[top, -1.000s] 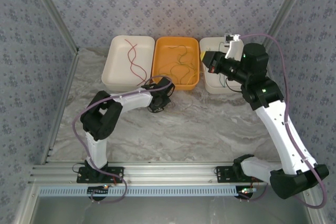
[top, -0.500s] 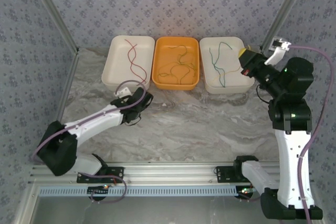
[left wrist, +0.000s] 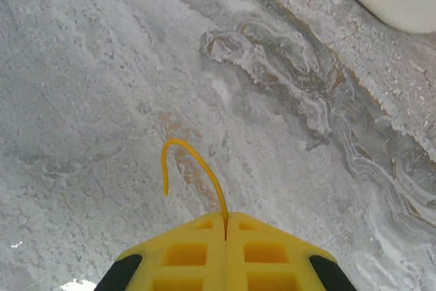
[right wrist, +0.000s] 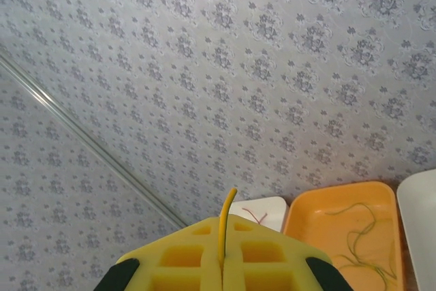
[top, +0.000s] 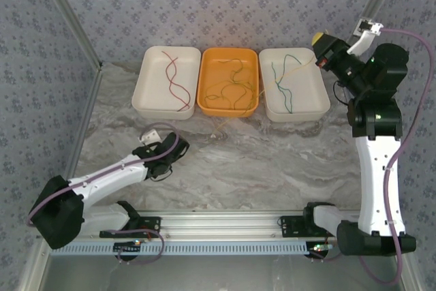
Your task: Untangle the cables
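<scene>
I will carry the cable end next with my left gripper off the marble, outward over the orange tray, and then release the cable end there.
I hold one yellow-orange cable [top: 300, 68] by both ends. It runs thin and taut from the right gripper [top: 319, 44], over the trays, down toward the left gripper [top: 160, 148], which sits low over the marble table. In the left wrist view the yellow jaws [left wrist: 226, 215] are shut on the cable, and its hooked tip [left wrist: 204, 172] curls out in front. In the right wrist view the jaws [right wrist: 225, 221] are shut on the other end [right wrist: 227, 208], raised above the back right. Other cables lie in trays: a dark red one [top: 174, 80], a green-and-yellow tangle [top: 231, 86] and a green one [top: 283, 83].
Three trays stand in a row at the back: white [top: 146, 97], orange [top: 204, 103] and white [top: 319, 97]. Patterned walls close in the back and sides, with metal posts [top: 68, 25] at the corners. A rail [top: 225, 221] runs along the near edge.
The left gripper drew back from the orange tray to the near left. The right gripper swung from over the right tray up to the back right. The yellow-orange cable now stretches between them.
</scene>
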Robot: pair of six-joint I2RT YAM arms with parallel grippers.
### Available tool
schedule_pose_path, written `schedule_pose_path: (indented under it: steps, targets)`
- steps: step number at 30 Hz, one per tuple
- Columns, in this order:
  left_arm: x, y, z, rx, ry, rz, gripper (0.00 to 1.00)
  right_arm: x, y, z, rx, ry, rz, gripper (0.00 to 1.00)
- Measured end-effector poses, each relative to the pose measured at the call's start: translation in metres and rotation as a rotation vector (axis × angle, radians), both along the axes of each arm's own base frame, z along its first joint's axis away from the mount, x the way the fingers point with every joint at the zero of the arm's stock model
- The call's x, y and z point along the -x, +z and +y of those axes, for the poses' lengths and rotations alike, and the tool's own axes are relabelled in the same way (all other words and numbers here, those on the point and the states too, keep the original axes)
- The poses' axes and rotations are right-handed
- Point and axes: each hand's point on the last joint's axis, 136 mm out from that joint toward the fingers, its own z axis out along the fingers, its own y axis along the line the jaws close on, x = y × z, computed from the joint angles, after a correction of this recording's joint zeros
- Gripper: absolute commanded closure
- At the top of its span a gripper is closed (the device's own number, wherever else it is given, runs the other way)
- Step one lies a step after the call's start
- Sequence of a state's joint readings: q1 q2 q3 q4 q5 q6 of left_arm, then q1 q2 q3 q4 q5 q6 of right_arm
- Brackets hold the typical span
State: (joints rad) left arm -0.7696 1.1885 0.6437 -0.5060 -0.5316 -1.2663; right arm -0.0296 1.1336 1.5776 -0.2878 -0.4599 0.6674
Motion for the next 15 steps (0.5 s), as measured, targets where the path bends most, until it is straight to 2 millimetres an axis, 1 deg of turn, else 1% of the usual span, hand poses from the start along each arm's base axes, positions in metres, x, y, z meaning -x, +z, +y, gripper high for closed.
schedule_pose_path:
  steps: [2,4,7,9,10,11,12,15]
  targets:
    - [0.002,0.0,-0.005,0.005,-0.028,0.003,1.0,-0.004,0.007,0.003,-0.012,0.011,-0.017,1.0]
    - [0.002,0.002,-0.016,0.03,-0.072,-0.003,1.0,-0.01,0.016,0.014,-0.016,0.044,-0.042,1.0]
    - [-0.001,0.012,-0.038,0.085,-0.156,-0.029,1.0,-0.022,0.025,0.047,-0.018,0.143,-0.075,1.0]
    - [-0.007,0.027,-0.054,0.126,-0.201,-0.058,1.0,-0.033,0.025,0.07,-0.019,0.208,-0.081,1.0]
    - [-0.012,0.039,-0.064,0.153,-0.224,-0.083,1.0,-0.041,0.024,0.083,-0.017,0.24,-0.08,1.0]
    - [-0.016,0.052,-0.072,0.177,-0.243,-0.109,1.0,-0.048,0.024,0.091,-0.017,0.259,-0.08,1.0]
    - [-0.023,0.07,-0.081,0.205,-0.261,-0.145,1.0,-0.057,0.023,0.1,-0.017,0.278,-0.081,1.0]
    - [-0.042,0.123,-0.104,0.279,-0.299,-0.252,1.0,-0.084,0.02,0.114,-0.019,0.304,-0.085,1.0]
